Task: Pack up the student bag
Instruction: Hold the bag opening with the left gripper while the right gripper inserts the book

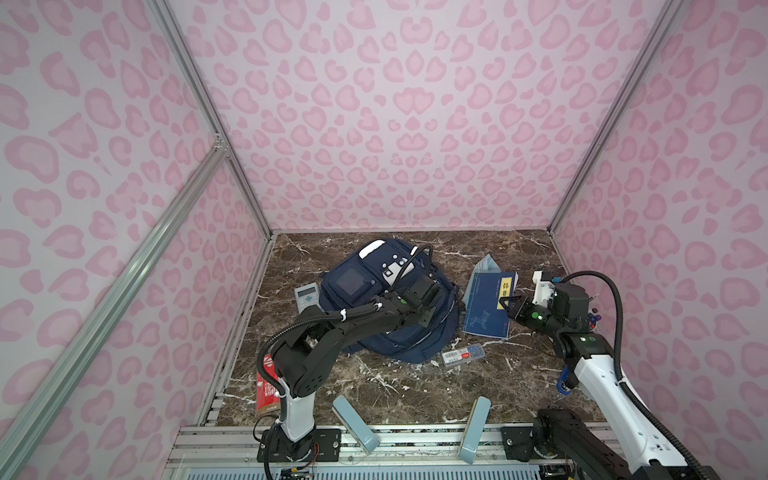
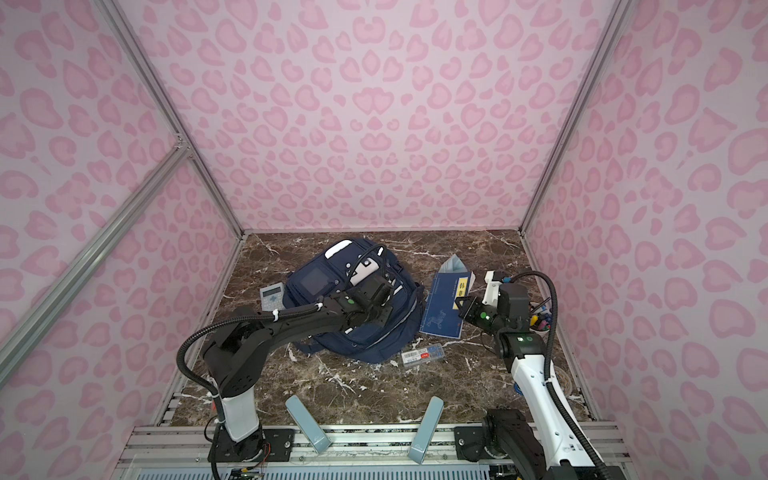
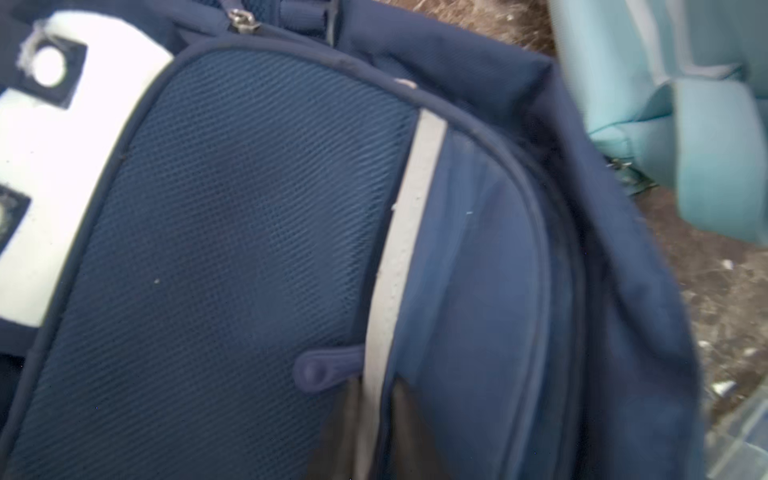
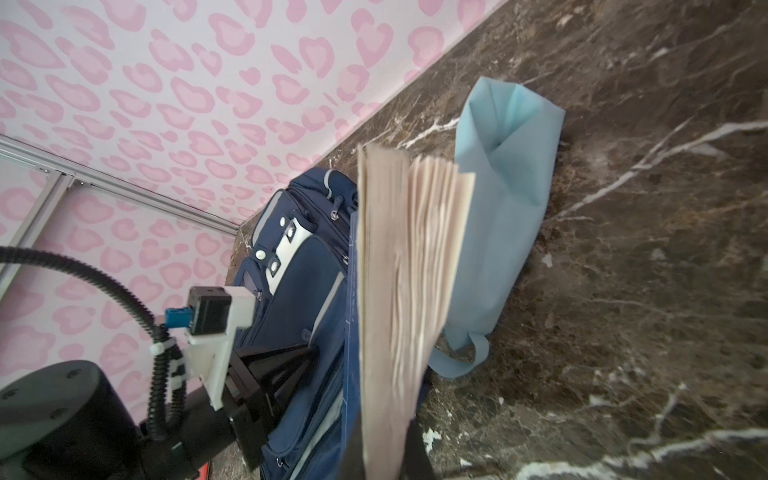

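Observation:
The bag's nearest side (image 1: 449,320) is beyond the blue book as seen from the gripper, so my right gripper needs to move toward the bag (image 1: 353,282) next and let go of the book inside that side.
The student bag (image 1: 353,282) (image 2: 316,282) is a navy backpack lying front-up at the back middle of the marble table. My left gripper (image 1: 434,309) (image 2: 384,309) rests on the bag's right side. In the left wrist view that gripper (image 3: 376,415) is shut on a fold of the bag's fabric (image 3: 228,228), with the grey reflective stripe (image 3: 409,216) between its fingers. My right gripper (image 1: 505,301) (image 2: 463,303) (image 4: 384,449) is shut on the right edge of a blue book (image 1: 486,307) (image 2: 442,307). Its fanned pages (image 4: 399,270) stand just beside the bag (image 4: 299,270).
A light-blue pouch (image 1: 486,266) (image 2: 453,264) (image 3: 685,124) (image 4: 503,187) lies behind the book. A calculator (image 1: 307,296) sits left of the bag, a clear pen case (image 1: 463,354) in front of it. A red packet (image 1: 266,390) lies front left, coloured pens (image 1: 594,320) far right.

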